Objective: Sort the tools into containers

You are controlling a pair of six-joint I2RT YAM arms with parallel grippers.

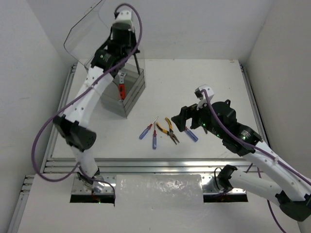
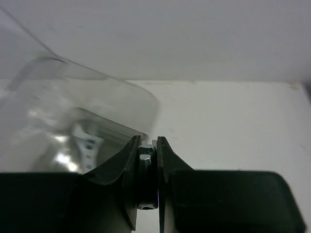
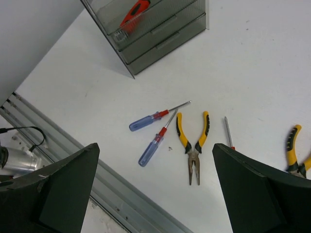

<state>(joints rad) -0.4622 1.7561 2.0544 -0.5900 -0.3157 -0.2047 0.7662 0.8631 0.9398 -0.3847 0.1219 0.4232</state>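
Note:
The red-handled wrench is already in the container's top tray [image 1: 130, 79] [image 2: 111, 144], so next I will lower my left gripper past the raised lid into that tray and let go of the black-handled wrench.
The clear smoky container [image 1: 127, 97] stands at the back left with its lid [image 1: 82, 34] raised. A red-handled silver wrench [image 1: 122, 89] lies in its top tray and also shows in the right wrist view [image 3: 134, 11]. My left gripper [image 1: 131, 49] hovers over the container, shut on a small dark, shiny object [image 1: 137, 62], seen pinched between the jaws [image 2: 147, 167]. Two blue-handled screwdrivers [image 3: 146, 121] [image 3: 153, 148], yellow-handled pliers [image 3: 193, 145], a third screwdriver [image 1: 190, 134] and another pair of pliers [image 3: 296, 150] lie on the table. My right gripper [image 3: 154, 162] is open and empty above them.
Aluminium rails [image 1: 146, 165] run along the table's near edge, with a rail down the left side [image 1: 60, 107]. White walls close in the back and both sides. A frosted plastic sheet [image 1: 158, 191] lies between the arm bases.

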